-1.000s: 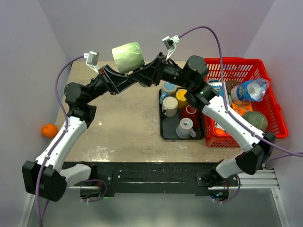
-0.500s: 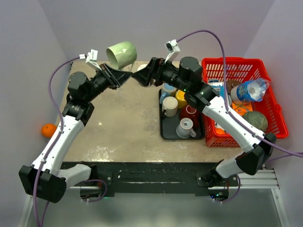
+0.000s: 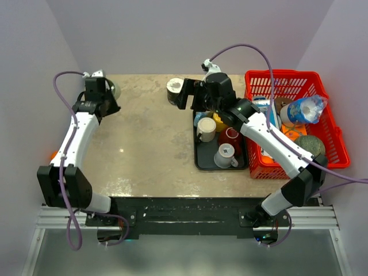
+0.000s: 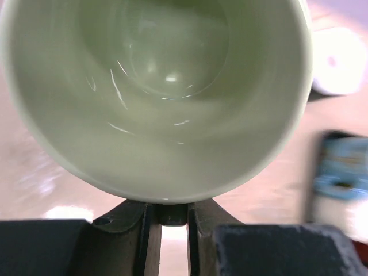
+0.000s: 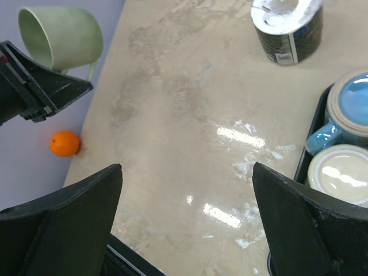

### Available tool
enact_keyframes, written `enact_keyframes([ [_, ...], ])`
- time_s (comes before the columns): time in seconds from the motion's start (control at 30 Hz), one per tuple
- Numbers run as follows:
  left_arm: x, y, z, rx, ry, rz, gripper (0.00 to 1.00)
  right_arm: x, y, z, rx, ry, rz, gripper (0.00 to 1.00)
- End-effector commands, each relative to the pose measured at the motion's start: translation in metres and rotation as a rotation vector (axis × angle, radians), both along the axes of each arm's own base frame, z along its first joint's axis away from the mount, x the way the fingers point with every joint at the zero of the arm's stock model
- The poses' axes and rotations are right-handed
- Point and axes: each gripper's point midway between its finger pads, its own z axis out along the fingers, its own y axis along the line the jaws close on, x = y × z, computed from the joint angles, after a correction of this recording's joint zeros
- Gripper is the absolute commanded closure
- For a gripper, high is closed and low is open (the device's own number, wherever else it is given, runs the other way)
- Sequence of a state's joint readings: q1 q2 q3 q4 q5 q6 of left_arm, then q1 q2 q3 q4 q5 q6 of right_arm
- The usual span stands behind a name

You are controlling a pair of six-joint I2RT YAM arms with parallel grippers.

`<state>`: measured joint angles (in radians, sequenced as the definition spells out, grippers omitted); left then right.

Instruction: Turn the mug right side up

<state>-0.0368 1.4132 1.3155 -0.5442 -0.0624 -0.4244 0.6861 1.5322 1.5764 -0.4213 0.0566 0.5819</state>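
Note:
I need to draw my left gripper back and down, tipping it toward the bare tabletop to release the handle there, because the mug still hangs tilted in air.
The pale green mug (image 4: 155, 92) fills the left wrist view, its opening facing the camera. My left gripper (image 4: 171, 215) is shut on the mug's handle below the rim. In the right wrist view the mug (image 5: 60, 37) is tilted, mouth to the upper left, over the table's far left corner, with the left gripper (image 5: 43, 86) under it. In the top view the left gripper (image 3: 104, 98) hides most of the mug (image 3: 111, 88). My right gripper (image 5: 187, 172) is open and empty above the table's middle back (image 3: 185, 96), well apart from the mug.
A white roll in a dark wrapper (image 5: 286, 31) stands at the back middle, by the right gripper (image 3: 173, 89). A black tray (image 3: 199, 162) holds several mugs. A red basket (image 3: 339, 154) of items stands at the right. An orange (image 5: 64, 143) lies off the table's left edge.
The left arm has swung left and down with the mug, from high over the back middle to the far left corner. The right gripper has drawn away from the mug and stands open.

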Motion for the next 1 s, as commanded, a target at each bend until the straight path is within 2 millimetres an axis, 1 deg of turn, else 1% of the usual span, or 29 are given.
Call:
enact_keyframes([
  [0.0, -0.011, 0.061, -0.011, 0.214, 0.103, 0.108, 1.00, 0.006, -0.012, -0.001, -0.029, 0.005, -0.046, 0.01],
  [0.03, -0.014, 0.066, -0.023, 0.219, 0.134, 0.115, 1.00, 0.007, -0.012, -0.003, -0.035, 0.008, -0.048, 0.01],
  [0.07, -0.016, 0.078, -0.029, 0.220, 0.154, 0.138, 1.00, 0.008, -0.013, -0.006, -0.042, 0.014, -0.049, 0.01],
  [0.13, -0.020, 0.090, -0.049, 0.210, 0.207, 0.155, 1.00, 0.011, -0.014, -0.013, -0.059, 0.027, -0.053, 0.01],
  [0.17, -0.020, 0.102, -0.055, 0.204, 0.220, 0.183, 1.00, 0.011, -0.012, -0.014, -0.056, 0.035, -0.047, 0.01],
  [0.2, -0.021, 0.108, -0.068, 0.198, 0.260, 0.192, 1.00, 0.013, -0.011, -0.018, -0.058, 0.047, -0.043, 0.01],
  [0.23, -0.020, 0.110, -0.073, 0.186, 0.271, 0.191, 1.00, 0.014, -0.010, -0.020, -0.058, 0.055, -0.035, 0.01],
  [0.27, -0.020, 0.116, -0.078, 0.176, 0.285, 0.196, 1.00, 0.012, -0.005, -0.019, -0.047, 0.059, -0.013, 0.01],
  [0.3, -0.018, 0.117, -0.090, 0.162, 0.313, 0.193, 1.00, 0.013, -0.005, -0.019, -0.045, 0.063, -0.009, 0.01],
  [0.33, -0.017, 0.115, -0.094, 0.139, 0.323, 0.180, 1.00, 0.013, -0.003, -0.022, -0.047, 0.069, -0.002, 0.01],
  [0.47, -0.021, 0.119, -0.123, 0.066, 0.388, 0.187, 1.00, 0.013, -0.006, -0.025, -0.058, 0.078, -0.001, 0.01],
  [0.57, -0.018, 0.119, -0.129, 0.037, 0.387, 0.180, 1.00, 0.013, -0.009, -0.031, -0.059, 0.087, -0.004, 0.01],
  [0.6, -0.017, 0.119, -0.135, 0.023, 0.398, 0.176, 1.00, 0.013, -0.010, -0.031, -0.052, 0.092, -0.004, 0.01],
  [0.63, -0.014, 0.117, -0.135, 0.003, 0.393, 0.164, 1.00, 0.015, -0.010, -0.033, -0.049, 0.095, -0.004, 0.01],
  [0.67, -0.015, 0.118, -0.143, -0.003, 0.418, 0.166, 1.00, 0.016, -0.010, -0.036, -0.052, 0.102, -0.006, 0.01],
  [0.73, -0.011, 0.119, -0.143, 0.001, 0.427, 0.162, 1.00, 0.019, -0.012, -0.039, -0.056, 0.108, -0.014, 0.01],
  [0.77, -0.011, 0.120, -0.147, 0.003, 0.440, 0.160, 1.00, 0.020, -0.013, -0.040, -0.059, 0.110, -0.016, 0.01],
  [0.83, -0.008, 0.122, -0.148, 0.009, 0.446, 0.163, 1.00, 0.020, -0.011, -0.042, -0.053, 0.122, 0.001, 0.01],
  [0.87, -0.008, 0.123, -0.152, 0.011, 0.458, 0.160, 1.00, 0.022, -0.011, -0.042, -0.051, 0.123, 0.002, 0.01],
  [0.93, -0.005, 0.125, -0.154, 0.019, 0.466, 0.161, 1.00, 0.024, -0.010, -0.046, -0.051, 0.132, 0.006, 0.01],
  [0.97, -0.007, 0.125, -0.160, 0.019, 0.488, 0.158, 1.00, 0.025, -0.011, -0.047, -0.052, 0.136, 0.007, 0.01],
])
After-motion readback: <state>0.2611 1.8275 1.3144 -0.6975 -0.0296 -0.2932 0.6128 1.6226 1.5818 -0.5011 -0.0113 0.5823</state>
